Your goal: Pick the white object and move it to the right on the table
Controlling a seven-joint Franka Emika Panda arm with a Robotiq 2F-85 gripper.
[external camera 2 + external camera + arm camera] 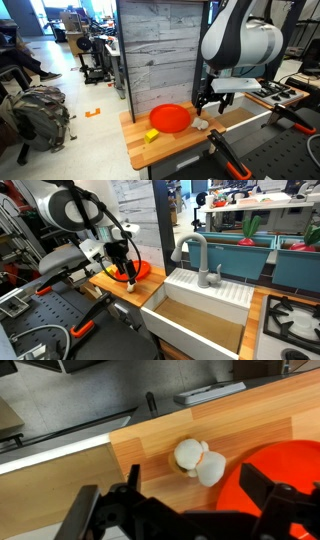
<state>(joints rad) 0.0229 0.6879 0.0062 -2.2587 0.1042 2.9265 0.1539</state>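
I will lower my gripper next, with its fingers already open, until they are on both sides of the small cream lump [198, 124] [200, 461], which is below my gripper beside the plate's rim.
The white object [198, 460] is a small cream-white lumpy piece lying on the wooden table [150, 445], right beside the rim of the red-orange plate [280, 465]. In an exterior view it [201, 125] lies just in front of the plate [170, 117]. My gripper [185, 510] is open and empty, hovering above the white object with a finger on each side of it. It shows in both exterior views [207, 106] [128, 272], low over the table [180, 150] [112, 284].
A small yellow piece [152, 135] lies on the table beside the plate [141, 270]. A white sink unit [200, 305] with a grey faucet [197, 255] adjoins the table, with stove burners [292, 320] beyond. A grey plank wall [160, 50] stands behind.
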